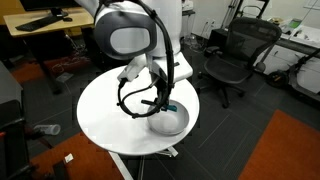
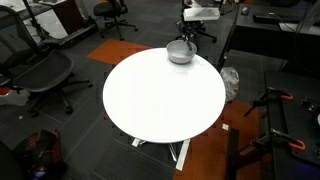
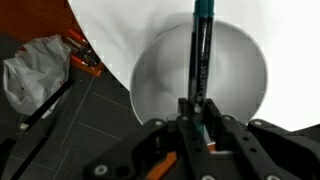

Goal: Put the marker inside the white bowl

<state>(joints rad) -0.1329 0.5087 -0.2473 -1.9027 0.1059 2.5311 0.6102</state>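
The marker point(image 3: 200, 60) is hanging over the bowl, so my gripper will move it down a little and then open.
The white bowl point(image 3: 235, 75) sits near the edge of the round white table point(image 2: 160, 95); it also shows in both exterior views point(image 1: 172, 122) point(image 2: 180, 52). My gripper point(image 3: 198, 112) is shut on the marker point(image 3: 200, 60), a dark stick with a teal tip, which points out over the bowl's inside. In an exterior view the gripper point(image 1: 165, 103) hangs just above the bowl with a bit of teal at its tip. In an exterior view the gripper point(image 2: 187, 34) is right over the bowl.
Black office chairs point(image 1: 235, 55) point(image 2: 35, 75) stand around the table. A crumpled white bag point(image 3: 35, 70) and orange-handled tools point(image 3: 85, 65) lie on the dark floor beside the table's edge. Desks stand at the back.
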